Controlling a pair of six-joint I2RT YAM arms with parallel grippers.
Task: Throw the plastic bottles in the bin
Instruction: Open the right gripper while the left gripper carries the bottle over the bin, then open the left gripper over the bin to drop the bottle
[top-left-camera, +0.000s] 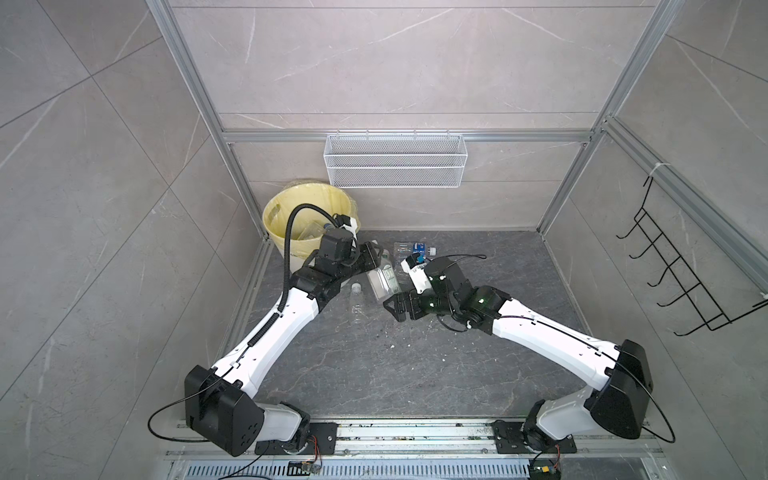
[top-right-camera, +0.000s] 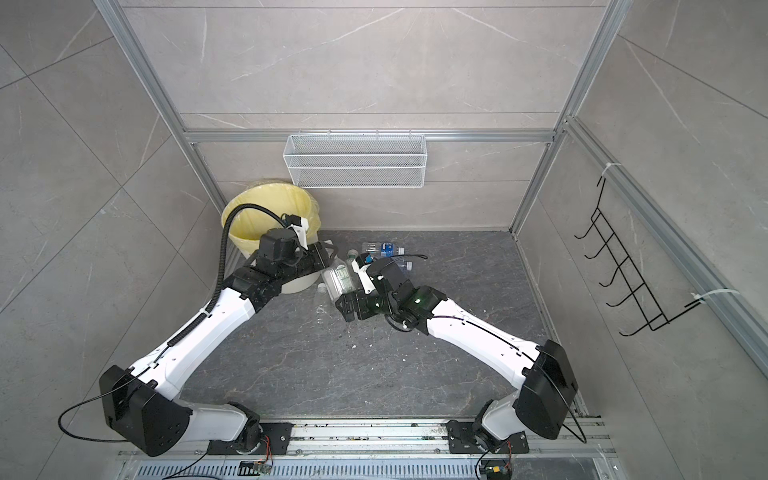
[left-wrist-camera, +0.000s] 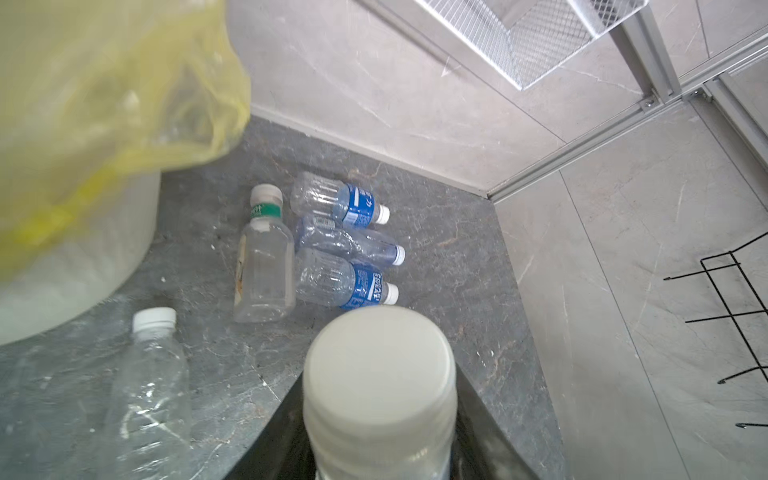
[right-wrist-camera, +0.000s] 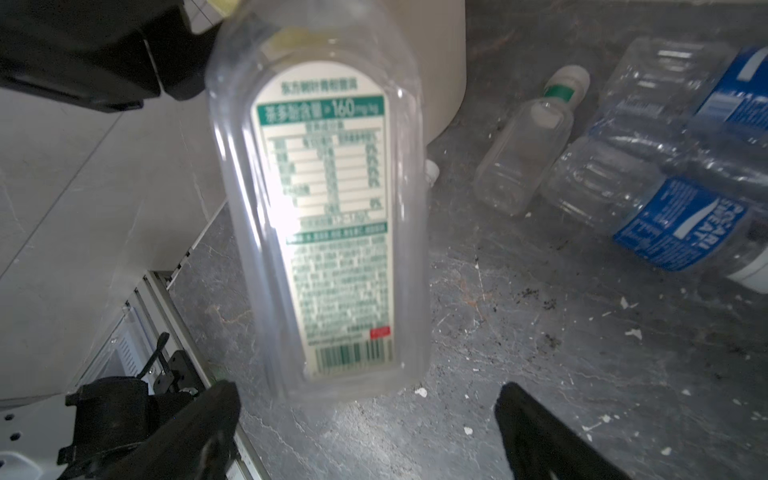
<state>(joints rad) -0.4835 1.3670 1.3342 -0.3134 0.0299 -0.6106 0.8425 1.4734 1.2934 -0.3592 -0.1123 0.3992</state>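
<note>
The left gripper moves up and across over the bin's opening (top-left-camera: 309, 219) next to release the bottle. The bottle hangs beside the bin's side, below the bin's rim.
A clear square plastic bottle (top-left-camera: 381, 283) (top-right-camera: 338, 280) with a green-and-white label (right-wrist-camera: 328, 216) and a white cap (left-wrist-camera: 380, 365) hangs tilted above the floor, its base lower than its cap. My left gripper (top-left-camera: 368, 265) (top-right-camera: 326, 261) (left-wrist-camera: 379, 440) is shut on its cap end, next to the bin (top-left-camera: 286, 199) (top-right-camera: 245, 208), a cream bucket with a yellow bag. My right gripper (top-left-camera: 388, 306) (top-right-camera: 343, 309) (right-wrist-camera: 370, 419) stands open just clear of the bottle's base, with nothing between its fingers (right-wrist-camera: 224, 415). Several more bottles lie on the floor: a clear one (top-left-camera: 357, 307) (left-wrist-camera: 145, 395), a square one (left-wrist-camera: 264, 266) and blue-labelled ones (top-left-camera: 419, 248) (left-wrist-camera: 336, 199).
A white wire mesh basket (top-left-camera: 395, 160) hangs on the back wall. A black wire rack (top-left-camera: 681, 266) is on the right wall. Clear bottles (top-left-camera: 307, 230) lie inside the bin. The bin's wall (left-wrist-camera: 83, 257) (right-wrist-camera: 444, 62) is close beside the held bottle.
</note>
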